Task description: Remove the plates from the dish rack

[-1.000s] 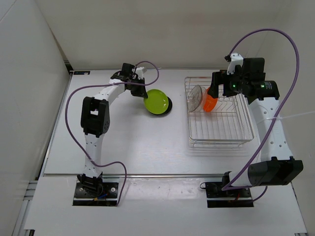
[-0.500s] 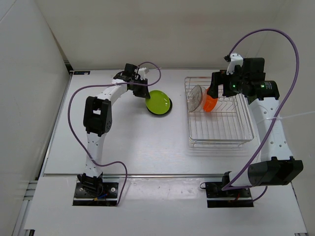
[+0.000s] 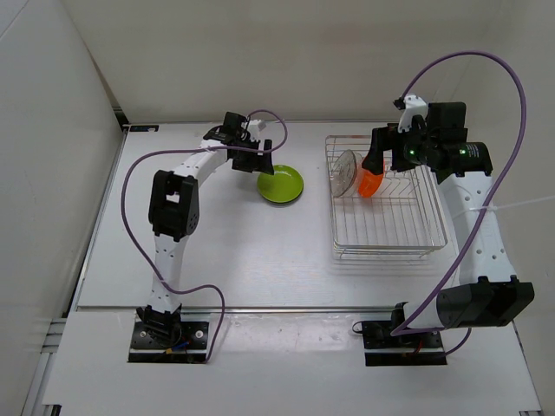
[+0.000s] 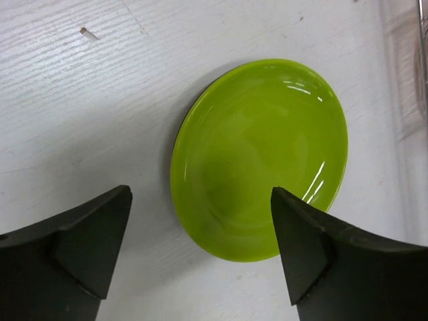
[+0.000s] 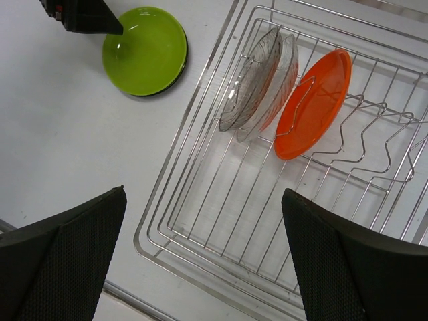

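Observation:
The orange plate stands slanted to my right gripper's open fingers in the wrist view, so next the gripper lowers and turns until they straddle the orange plate's upper rim [image 5: 324, 128].
The yellow-green plate [image 3: 281, 185] [image 4: 261, 157] lies flat on the table, stacked on a black plate whose dark rim [image 5: 182, 72] peeks out beneath it. My left gripper [image 3: 260, 163] [image 4: 200, 192] hovers over the plate's far-left edge, open and holding nothing. In the dish rack [image 3: 386, 247] [image 5: 200, 234] an orange plate [image 3: 370, 182] [image 5: 314, 103] stands on edge beside two clear plates [image 3: 346, 172] [image 5: 257, 80]. My right gripper [image 3: 386, 149] [image 5: 203, 192] hangs open above the rack, touching nothing.
The rack's near half holds only bare wires. A purple cable [image 3: 486, 65] arcs over the right arm, and another loops near the left wrist [image 3: 269, 130]. White walls close in the table at the back and left.
My left gripper has opened and let go of the yellow-green plate, which went from tilted to lying flat on the black plate. The right arm has not moved.

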